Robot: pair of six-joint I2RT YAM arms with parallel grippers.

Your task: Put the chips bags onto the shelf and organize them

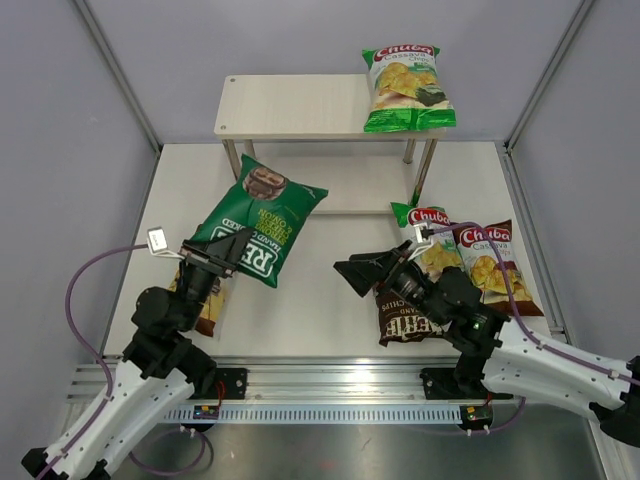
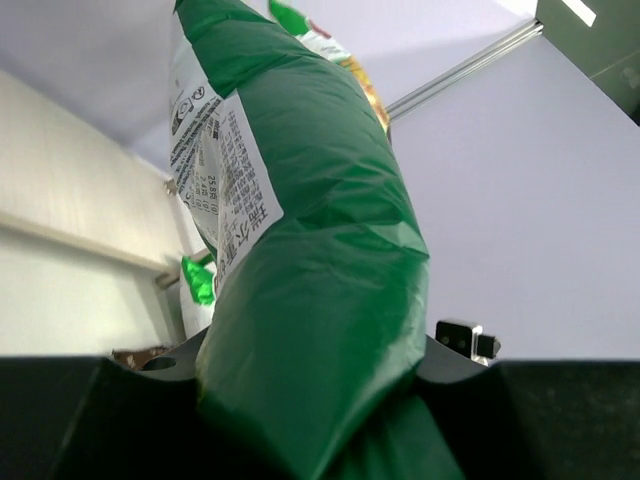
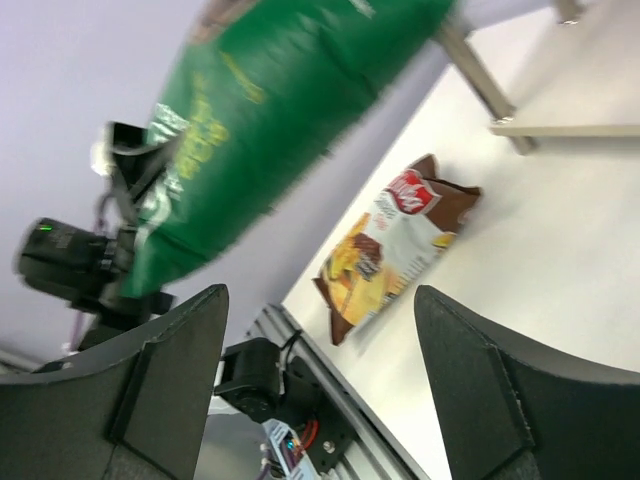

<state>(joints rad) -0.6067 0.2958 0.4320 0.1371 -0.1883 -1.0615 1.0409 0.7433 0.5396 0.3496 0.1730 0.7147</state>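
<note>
Next, my left gripper rises outward to release the REAL bag (image 1: 258, 220), as the top board's bare part (image 1: 325, 103) beside the Chuba bag lies outward and above it.
My left gripper (image 1: 222, 255) is shut on the bottom edge of the dark-green REAL bag (image 1: 258, 220) and holds it tilted above the table, in front of the shelf (image 1: 290, 105). The bag fills the left wrist view (image 2: 310, 300) and shows in the right wrist view (image 3: 270, 100). One light-green Chuba bag (image 1: 405, 88) stands on the right of the shelf's top board. My right gripper (image 1: 360, 272) is open and empty, pointing left above the table. Under its arm lie the dark-brown Kettle bag (image 1: 405, 322) and the second light-green Chuba bag (image 1: 432, 232). A brown-and-white Chuba bag (image 1: 495, 265) lies to their right.
The other brown-and-white Chuba bag (image 1: 207, 305) lies flat under my left arm, and it also shows in the right wrist view (image 3: 390, 245). The shelf's lower board (image 1: 350, 190) and a silver leg (image 3: 480, 75) stand behind. Grey walls enclose the table on three sides.
</note>
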